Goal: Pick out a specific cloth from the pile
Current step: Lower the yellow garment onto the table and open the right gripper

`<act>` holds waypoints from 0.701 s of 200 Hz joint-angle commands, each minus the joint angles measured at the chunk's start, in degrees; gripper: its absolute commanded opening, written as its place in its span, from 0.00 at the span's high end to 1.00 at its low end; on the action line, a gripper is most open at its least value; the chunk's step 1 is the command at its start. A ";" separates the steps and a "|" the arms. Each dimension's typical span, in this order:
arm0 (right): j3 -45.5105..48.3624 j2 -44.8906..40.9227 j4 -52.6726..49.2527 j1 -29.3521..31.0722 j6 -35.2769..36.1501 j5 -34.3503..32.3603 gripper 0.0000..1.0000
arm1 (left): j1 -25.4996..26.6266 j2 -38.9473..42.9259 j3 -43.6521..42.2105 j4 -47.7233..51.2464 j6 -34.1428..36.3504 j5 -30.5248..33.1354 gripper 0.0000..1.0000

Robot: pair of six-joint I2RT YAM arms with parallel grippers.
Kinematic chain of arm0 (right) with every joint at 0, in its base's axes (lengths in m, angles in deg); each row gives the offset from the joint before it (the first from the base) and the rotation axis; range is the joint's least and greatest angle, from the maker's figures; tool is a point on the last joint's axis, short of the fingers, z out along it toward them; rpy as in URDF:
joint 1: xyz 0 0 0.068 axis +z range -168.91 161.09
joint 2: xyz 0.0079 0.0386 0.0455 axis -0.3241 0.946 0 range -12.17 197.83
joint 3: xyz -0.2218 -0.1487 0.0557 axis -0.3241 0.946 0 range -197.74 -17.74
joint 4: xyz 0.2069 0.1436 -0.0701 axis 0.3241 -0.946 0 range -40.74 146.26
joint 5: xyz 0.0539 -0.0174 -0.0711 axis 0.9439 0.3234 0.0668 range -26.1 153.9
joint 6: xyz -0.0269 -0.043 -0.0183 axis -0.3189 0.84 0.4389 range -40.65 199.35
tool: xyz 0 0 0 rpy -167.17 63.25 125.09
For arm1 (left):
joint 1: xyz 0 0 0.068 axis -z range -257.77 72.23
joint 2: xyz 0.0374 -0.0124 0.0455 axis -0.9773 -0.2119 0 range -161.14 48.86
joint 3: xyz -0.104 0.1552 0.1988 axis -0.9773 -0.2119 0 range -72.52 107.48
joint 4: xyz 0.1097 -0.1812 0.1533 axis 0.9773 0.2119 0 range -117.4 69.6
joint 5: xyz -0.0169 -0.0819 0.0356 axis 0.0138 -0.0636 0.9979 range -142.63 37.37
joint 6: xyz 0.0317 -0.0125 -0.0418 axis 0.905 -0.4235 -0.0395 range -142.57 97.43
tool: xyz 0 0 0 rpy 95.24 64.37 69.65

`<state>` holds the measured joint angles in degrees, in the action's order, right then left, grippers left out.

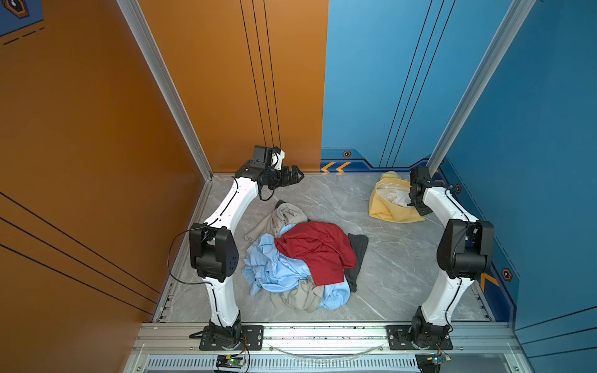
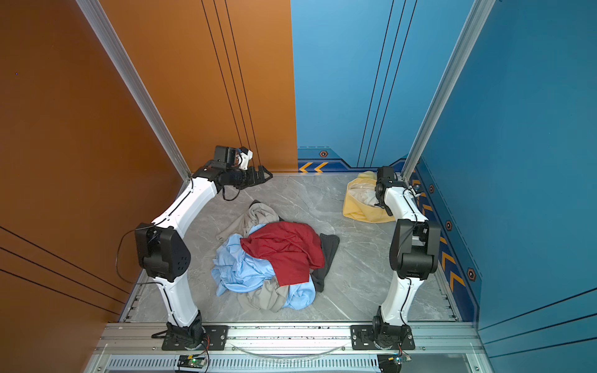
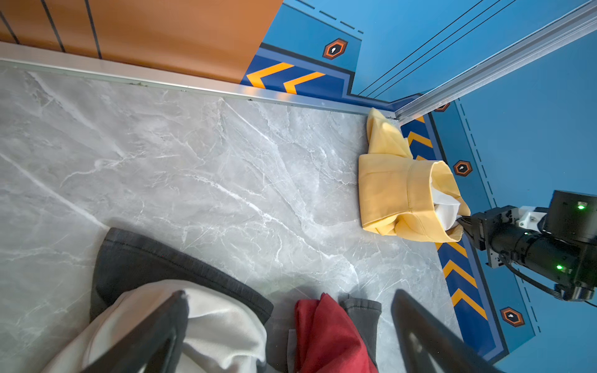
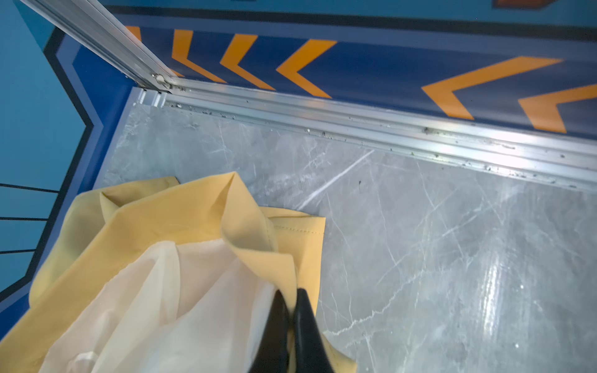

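The right gripper should next move away from the blue side toward the yellow cloth's white lining (image 1: 394, 195) (image 4: 186, 298) and let go of the yellow fold, because the cloth is clear of the pile.
The mustard-yellow cloth (image 1: 392, 206) (image 2: 358, 208) with its white lining lies bunched in the table's far right corner, apart from the pile. My right gripper (image 4: 290, 292) (image 3: 462, 224) is shut on a yellow edge fold of it (image 4: 200, 222), low over the table. The pile (image 1: 300, 258) (image 2: 271, 258) of dark red, light blue, beige-grey and dark grey garments sits mid-table. My left gripper (image 1: 298, 176) (image 3: 290, 292) hangs open and empty above the far left of the table, beyond the pile's back edge.
Orange and blue walls with aluminium rails (image 4: 355, 129) close in the grey marble table (image 1: 397, 258) at the back and both sides. The right arm's elbow (image 1: 465, 248) stands near the right wall. A metal rail (image 1: 323, 336) runs along the front.
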<state>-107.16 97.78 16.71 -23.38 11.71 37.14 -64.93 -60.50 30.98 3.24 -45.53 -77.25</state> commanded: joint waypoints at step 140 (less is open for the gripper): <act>-19.49 19.56 -10.36 5.35 -7.38 9.49 0.93 | -0.45 4.18 -3.85 -0.05 1.69 2.96 0.02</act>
<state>-123.75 114.96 10.11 -18.46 4.87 45.51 -65.01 -56.76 26.79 3.19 -44.87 -74.94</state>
